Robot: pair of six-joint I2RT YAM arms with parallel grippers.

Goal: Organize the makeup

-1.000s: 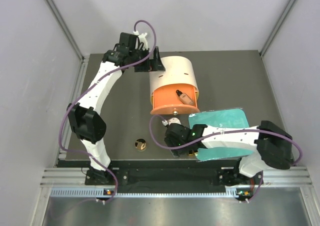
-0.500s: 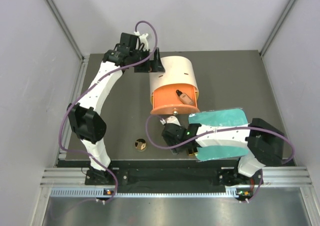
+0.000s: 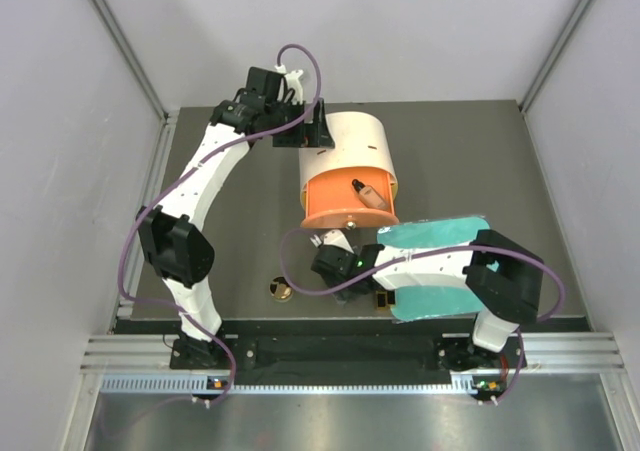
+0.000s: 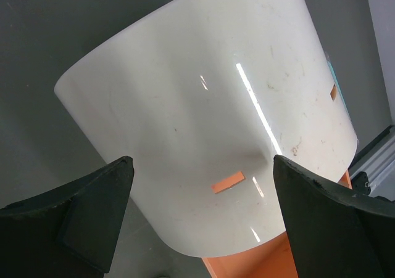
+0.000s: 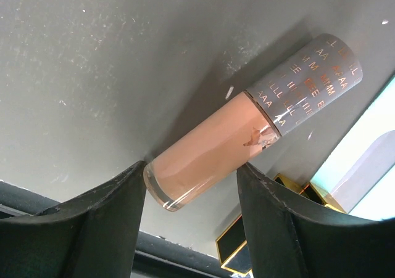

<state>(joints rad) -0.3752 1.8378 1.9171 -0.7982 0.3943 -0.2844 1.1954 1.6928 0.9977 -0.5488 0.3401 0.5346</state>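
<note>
Next, my right gripper opens wider and shifts to the left in the top view around the tube's peach-beige body [image 5: 213,151], because the tube lies slanted.
One peach-beige tube [image 5: 210,145] with a grey lettered cap lies slanted between my right gripper's [image 5: 191,167] fingers, which are opening around its lower end just over the dark tabletop. In the top view this gripper [image 3: 331,243] is in front of the box mouth. A second tube [image 3: 368,193] lies inside the orange-lined cream box [image 3: 347,166]. The round gold-rimmed compact [image 3: 281,289] sits at front left. The black-and-gold piece [image 3: 383,301] lies by the teal board; it also shows in the right wrist view [image 5: 247,248]. My left gripper [image 3: 314,129] is open, astride the box's closed end [image 4: 203,87].
The flat teal board [image 3: 440,263] lies at front right under my right arm, and its edge shows in the right wrist view [image 5: 364,161]. The box lies on its side with its mouth facing the near edge. Grey walls stand on three sides, and a metal rail [image 3: 300,349] runs along the front.
My right gripper has moved left and slightly away from the near edge, with the tube between its fingers. My left gripper has shifted slightly right at the back of the box.
</note>
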